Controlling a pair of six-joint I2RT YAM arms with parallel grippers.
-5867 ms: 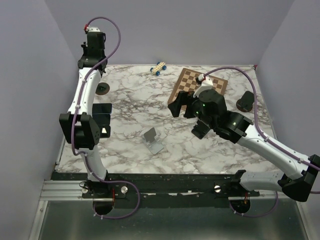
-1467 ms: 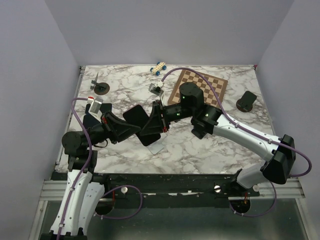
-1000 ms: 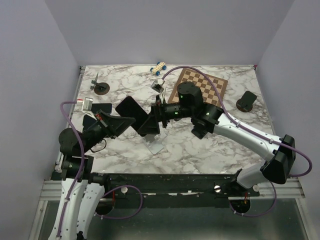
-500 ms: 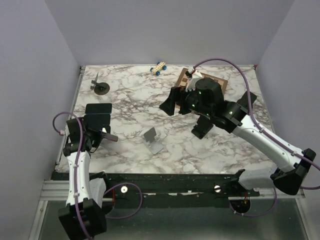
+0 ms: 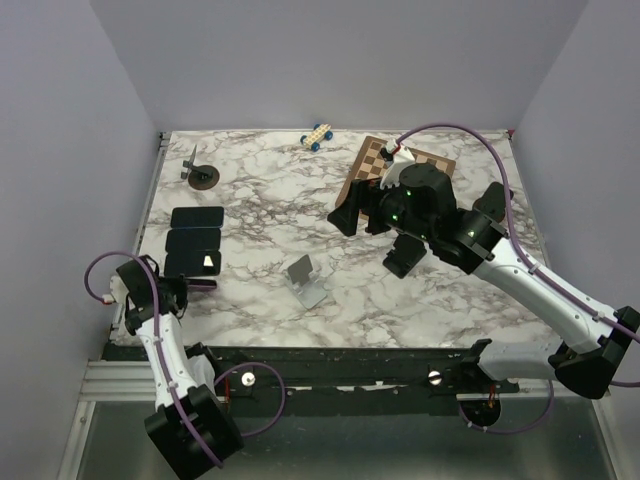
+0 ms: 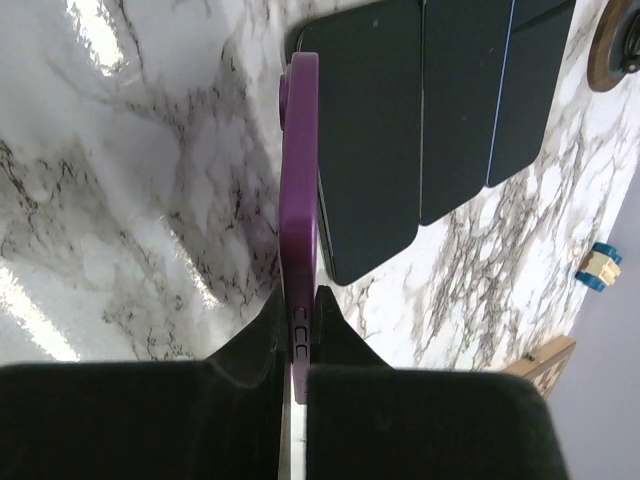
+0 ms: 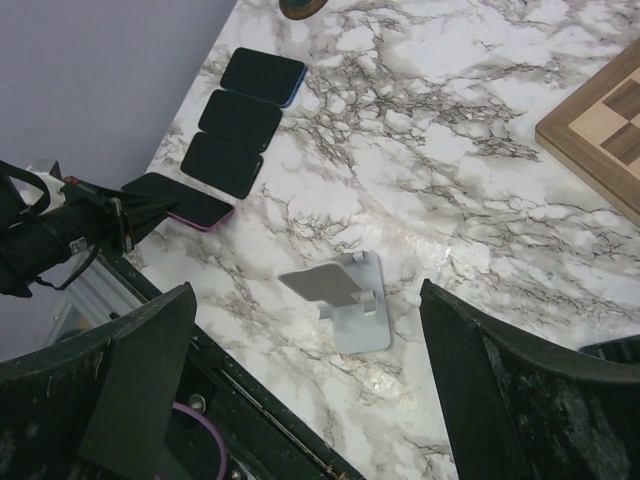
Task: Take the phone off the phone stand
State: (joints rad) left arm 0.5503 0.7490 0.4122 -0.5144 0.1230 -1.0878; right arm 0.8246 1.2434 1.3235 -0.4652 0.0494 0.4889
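The purple-cased phone in my left gripper should next go down onto the bare marble [image 5: 205,291] [image 6: 243,190] beside the nearest dark phone and be released there, since that clear spot is below.
The phone [image 6: 300,190] has a purple case and shows edge-on in the left wrist view. My left gripper [image 6: 298,322] is shut on its near end. In the right wrist view the phone [image 7: 182,204] sits low at the near-left corner of the table, next to a row of three dark phones [image 7: 232,126]. I cannot tell whether it touches the table. The grey phone stand [image 5: 305,279] is empty at the table's front middle, also seen in the right wrist view [image 7: 352,325]. My right gripper [image 5: 356,211] is open and empty, held high above and behind the stand.
The three dark phones [image 5: 194,240] lie along the left edge. A chessboard [image 5: 398,166] lies at the back right and a toy car [image 5: 318,136] at the back. A dark round base [image 5: 204,178] stands at the back left, black objects [image 5: 405,258] [image 5: 492,202] at the right.
My left gripper has carried the phone from above the table's middle to the near-left corner, beside the row of phones. My right gripper is back close to where it was.
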